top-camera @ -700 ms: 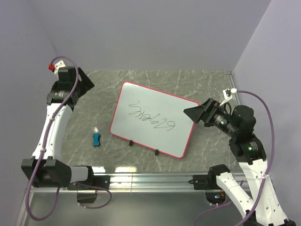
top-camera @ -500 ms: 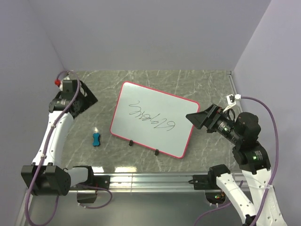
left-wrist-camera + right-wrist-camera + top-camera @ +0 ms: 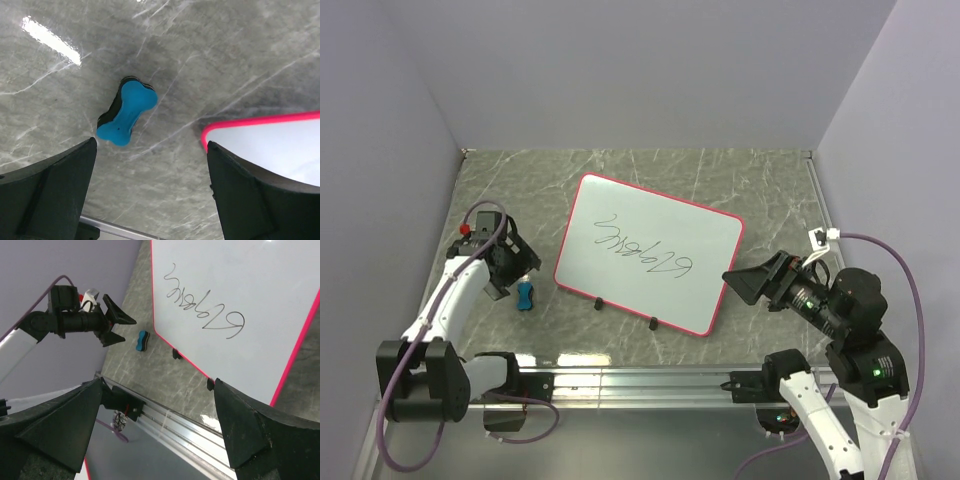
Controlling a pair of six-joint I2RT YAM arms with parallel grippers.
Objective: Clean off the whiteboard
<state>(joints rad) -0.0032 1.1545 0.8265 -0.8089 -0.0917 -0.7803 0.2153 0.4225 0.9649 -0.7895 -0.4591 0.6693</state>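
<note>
Next, my left gripper lowers its open fingers onto the eraser's narrow middle and closes there, since the eraser lies on the tabletop below my gripper.
The whiteboard lies flat mid-table, white with a red-pink rim, two black feet on its near edge and a dark scribble across it. It also shows in the right wrist view, and its corner shows in the left wrist view. The small blue-black eraser lies on the table left of the board, also seen in the left wrist view. My left gripper is open and empty, just above the eraser. My right gripper is open and empty, off the board's right edge.
The marble-grey table is walled by lilac panels at the back and sides. A metal rail runs along the near edge, also in the right wrist view. A light glare lies on the table.
My left arm has swung from the far left corner down to the eraser. My right gripper has drawn back toward the near right, away from the board's edge.
</note>
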